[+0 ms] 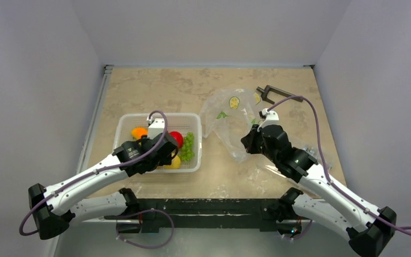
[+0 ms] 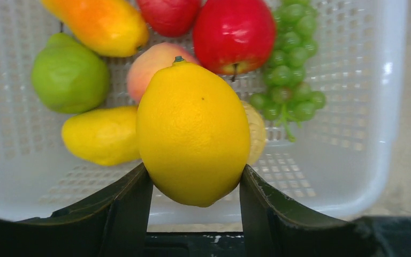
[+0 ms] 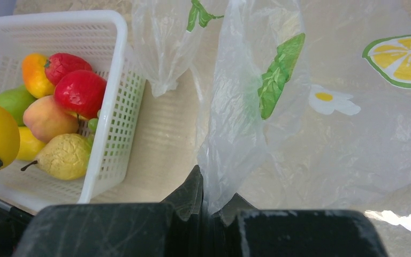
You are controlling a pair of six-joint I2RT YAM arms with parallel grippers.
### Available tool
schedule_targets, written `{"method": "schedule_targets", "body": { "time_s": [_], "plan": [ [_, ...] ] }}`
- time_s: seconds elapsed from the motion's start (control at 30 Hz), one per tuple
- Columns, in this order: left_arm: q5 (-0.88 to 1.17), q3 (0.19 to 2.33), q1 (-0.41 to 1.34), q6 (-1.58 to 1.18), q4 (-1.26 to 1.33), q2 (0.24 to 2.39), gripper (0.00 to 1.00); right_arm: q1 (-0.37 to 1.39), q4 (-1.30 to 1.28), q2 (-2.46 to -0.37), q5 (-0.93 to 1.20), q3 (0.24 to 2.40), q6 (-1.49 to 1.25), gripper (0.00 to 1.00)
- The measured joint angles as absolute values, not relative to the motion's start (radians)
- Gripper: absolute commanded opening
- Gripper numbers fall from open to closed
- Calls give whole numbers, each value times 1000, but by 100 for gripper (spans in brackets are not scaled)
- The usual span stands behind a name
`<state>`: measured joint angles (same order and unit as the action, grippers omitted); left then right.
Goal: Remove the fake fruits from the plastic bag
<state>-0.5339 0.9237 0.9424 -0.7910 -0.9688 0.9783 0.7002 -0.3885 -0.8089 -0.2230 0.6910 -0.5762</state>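
Observation:
The left gripper will first bring the yellow lemon-shaped fruit down into the white mesh basket (image 2: 385, 107) and then open, so that the fruit gets beside the rough pear.
My left gripper (image 2: 195, 174) is shut on a stubby yellow lemon-shaped fake fruit (image 2: 192, 131) and holds it over the white mesh basket (image 2: 385, 107); in the top view this gripper (image 1: 168, 152) is over the basket's near right part. The round deep-red apple (image 2: 234, 35) lies in the basket, also in the right wrist view (image 3: 80, 92). My right gripper (image 3: 214, 195) is shut on a fold of the clear plastic bag (image 3: 321, 139) with lemon-slice print. The bag (image 1: 230, 115) lies right of the basket, and I see no fruit in it.
The basket (image 1: 158, 116) also holds a long orange-yellow mango (image 2: 99, 24), a green fruit (image 2: 69, 75), a peach (image 2: 152, 61), green grapes (image 2: 289, 69), a smaller red fruit (image 3: 61, 65) and a rough yellow pear (image 3: 64, 156). A dark tool (image 1: 270, 93) lies at the back right.

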Motion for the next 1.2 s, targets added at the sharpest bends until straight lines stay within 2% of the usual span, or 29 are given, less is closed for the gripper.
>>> {"method": "schedule_targets", "body": {
  "time_s": [0.07, 0.2, 0.37, 0.53, 0.6, 0.87, 1.2],
  "plan": [
    [-589, 902, 942, -847, -1025, 978, 8, 700, -385, -810, -222, 691, -574, 0],
    [-634, 865, 938, -913, -1083, 978, 26, 700, -376, -810, -218, 691, -572, 0],
    [-644, 852, 938, -963, -1094, 978, 59, 700, -360, -826, -215, 691, -572, 0],
    [-643, 835, 938, -988, -1097, 974, 84, 700, -339, -851, -209, 691, -571, 0],
    [-641, 829, 938, -993, -1100, 970, 98, 700, -327, -860, -210, 691, -567, 0],
    [-633, 830, 938, -997, -1133, 903, 100, 700, -305, -957, -219, 770, -540, 0],
    [-593, 905, 938, -928, -1185, 666, 100, 700, -211, -1200, -331, 995, -483, 0]
  ]
}}
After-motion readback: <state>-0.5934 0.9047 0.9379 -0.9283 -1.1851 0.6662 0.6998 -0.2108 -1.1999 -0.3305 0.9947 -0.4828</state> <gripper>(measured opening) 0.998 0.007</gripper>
